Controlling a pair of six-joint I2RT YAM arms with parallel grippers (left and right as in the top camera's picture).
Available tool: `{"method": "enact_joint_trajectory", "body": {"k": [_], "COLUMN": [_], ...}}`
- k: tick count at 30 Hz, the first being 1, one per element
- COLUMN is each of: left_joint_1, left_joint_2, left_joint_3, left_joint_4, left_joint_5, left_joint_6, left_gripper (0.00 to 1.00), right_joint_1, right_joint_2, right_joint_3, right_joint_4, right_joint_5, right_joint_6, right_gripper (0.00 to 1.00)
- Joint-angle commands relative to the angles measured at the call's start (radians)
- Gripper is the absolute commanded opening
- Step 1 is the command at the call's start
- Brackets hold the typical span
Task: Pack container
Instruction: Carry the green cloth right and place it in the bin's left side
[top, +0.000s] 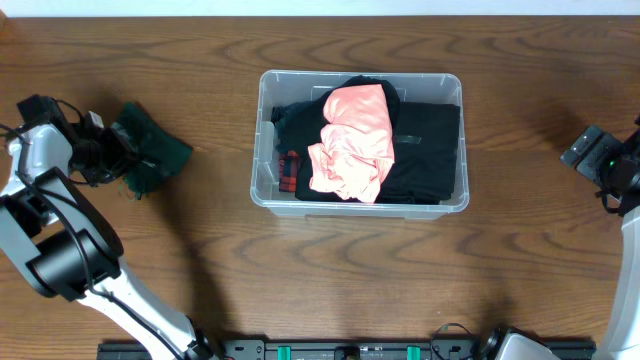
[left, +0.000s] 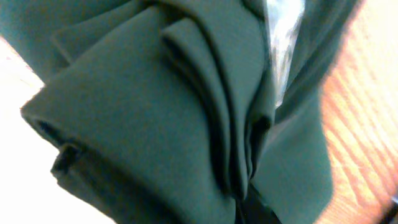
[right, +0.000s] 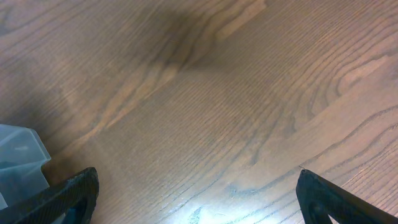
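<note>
I should next lift the green cloth (top: 152, 150) with my left gripper, carry it over the container's end by the plaid fabric (top: 290, 172) and let it go there, since that end has open room.
The clear plastic container (top: 258, 190) stands mid-table, holding a pink garment (top: 352, 140), black clothing (top: 428, 150) and a bit of red-and-black plaid fabric (top: 290, 172). A dark green cloth (top: 152, 150) lies bunched on the table at the far left. My left gripper (top: 112, 152) is at the cloth's left edge. In the left wrist view the green cloth (left: 155, 112) fills the frame, its folds pinched together at the bottom, and the fingers are hidden. My right gripper (right: 196, 193) is open and empty over bare wood at the far right (top: 598, 152).
The wooden table (top: 330, 290) surrounds the container. A corner of the container shows at the left of the right wrist view (right: 18, 155). A black rail runs along the front edge (top: 350, 350).
</note>
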Motion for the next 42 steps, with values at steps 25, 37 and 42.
{"method": "enact_joint_trajectory", "body": {"k": [25, 37, 42], "left_joint_1": [-0.77, -0.8, -0.79], "left_joint_2": [-0.468, -0.327, -0.367], "left_joint_3": [-0.008, -0.008, 0.042], "left_joint_4": [-0.112, -0.151, -0.183], "left_joint_5": [0.058, 0.006, -0.003], "left_joint_6": [0.284, 0.294, 0.278], "left_gripper": [0.06, 0.43, 0.98], "right_joint_1": [-0.001, -0.001, -0.001], "right_joint_2": [0.001, 0.001, 0.001], "right_joint_3": [-0.001, -0.001, -0.001], "right_joint_4": [-0.004, -0.005, -0.005], "right_joint_5": [-0.004, -0.004, -0.004], "right_joint_6": [-0.01, -0.01, -0.01], "right_gripper": [0.99, 0.99, 0.99]}}
